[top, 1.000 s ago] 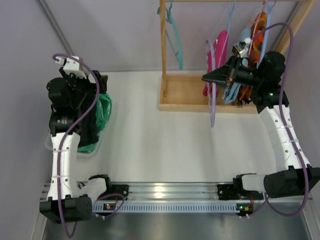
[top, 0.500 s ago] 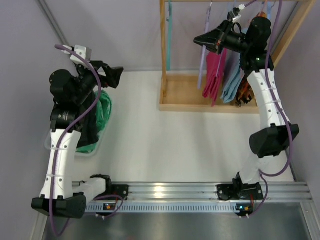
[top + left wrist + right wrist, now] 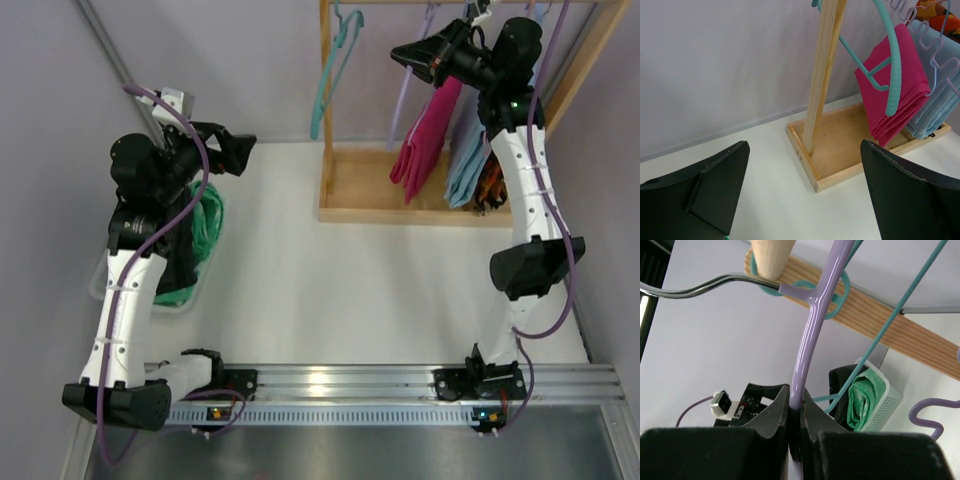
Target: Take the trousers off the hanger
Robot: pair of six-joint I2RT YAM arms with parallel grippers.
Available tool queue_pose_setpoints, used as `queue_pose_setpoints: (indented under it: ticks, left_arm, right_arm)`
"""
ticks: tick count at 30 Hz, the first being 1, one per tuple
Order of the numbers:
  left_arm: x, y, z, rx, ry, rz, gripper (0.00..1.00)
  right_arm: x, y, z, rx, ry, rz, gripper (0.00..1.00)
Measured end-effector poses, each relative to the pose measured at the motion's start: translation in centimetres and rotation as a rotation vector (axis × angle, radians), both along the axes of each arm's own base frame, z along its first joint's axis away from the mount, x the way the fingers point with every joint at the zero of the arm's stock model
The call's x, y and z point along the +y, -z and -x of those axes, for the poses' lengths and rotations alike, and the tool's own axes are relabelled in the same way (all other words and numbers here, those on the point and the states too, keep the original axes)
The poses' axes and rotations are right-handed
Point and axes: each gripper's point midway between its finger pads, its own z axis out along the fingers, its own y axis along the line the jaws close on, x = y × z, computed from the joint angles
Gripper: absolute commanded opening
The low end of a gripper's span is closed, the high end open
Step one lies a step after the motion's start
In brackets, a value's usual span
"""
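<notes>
My right gripper shifts along the rack's bar toward the teal hanger (image 3: pixel 325 84) next and opens, since the magenta trousers (image 3: pixel 425 140) hang close beside the light blue ones.
High at the rack's top rail (image 3: pixel 880 315), my right gripper (image 3: pixel 412 55) (image 3: pixel 795 402) is shut on one arm of a lilac hanger (image 3: pixel 404 95) (image 3: pixel 810 330), beside the neck. Just below it hang the magenta trousers (image 3: pixel 425 140) (image 3: pixel 895 90), folded and tilted; which hanger carries them I cannot tell. Light blue trousers (image 3: pixel 467 160) (image 3: pixel 935 100) and orange patterned trousers (image 3: pixel 490 185) hang further right. My left gripper (image 3: pixel 238 152) (image 3: pixel 805 145) stands open and empty above the table, facing the rack. Mint-green trousers (image 3: pixel 207 225) (image 3: pixel 865 400) and black trousers (image 3: pixel 180 262) lie in a white basket (image 3: pixel 890 402).
The wooden rack has a tray base (image 3: pixel 365 195) (image 3: pixel 840 165) and an upright post (image 3: pixel 326 100) (image 3: pixel 825 75). A bare teal hanger (image 3: pixel 328 85) (image 3: pixel 895 65) hangs near the post. A metal hook (image 3: pixel 690 290) sits on the rail. Grey walls close in on both sides.
My right arm has risen and carried the lilac hanger up to the rail; the magenta trousers now hang slanted. My left gripper has lifted off the basket and turned toward the rack.
</notes>
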Motion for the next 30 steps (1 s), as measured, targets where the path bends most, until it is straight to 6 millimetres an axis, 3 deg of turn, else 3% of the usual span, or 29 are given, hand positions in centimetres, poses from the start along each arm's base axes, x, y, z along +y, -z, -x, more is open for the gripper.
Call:
queue_pose_setpoints:
  ticks: [9, 13, 16, 26, 28, 29, 30]
  left_arm:
    - [0.0, 0.4, -0.4, 0.015, -0.004, 0.006, 0.99]
    - [0.0, 0.5, -0.5, 0.019, -0.004, 0.007, 0.98]
    - [0.0, 0.5, -0.5, 0.019, -0.004, 0.007, 0.99]
    - [-0.2, 0.6, -0.6, 0.022, 0.0, 0.005, 0.99]
    - [-0.2, 0.6, -0.6, 0.02, 0.002, 0.002, 0.99]
    - [-0.2, 0.6, -0.6, 0.02, 0.002, 0.001, 0.99]
    - [-0.2, 0.6, -0.6, 0.02, 0.002, 0.001, 0.99]
  right_arm:
    - [-0.6, 3.8, -4.2, 0.071, 0.118, 0.038, 0.0]
    - [-0.5, 3.8, -4.3, 0.057, 0.128, 0.046, 0.08]
    - [-0.3, 3.8, -4.4, 0.051, 0.129, 0.051, 0.0]
    - [2.0, 3.9, -4.5, 0.019, 0.112, 0.047, 0.01]
    - [2.4, 3.9, -4.5, 0.013, 0.11, 0.045, 0.09]
    - [2.5, 3.8, -4.5, 0.012, 0.11, 0.042, 0.24]
    - [2.7, 3.8, -4.4, 0.014, 0.108, 0.04, 0.33]
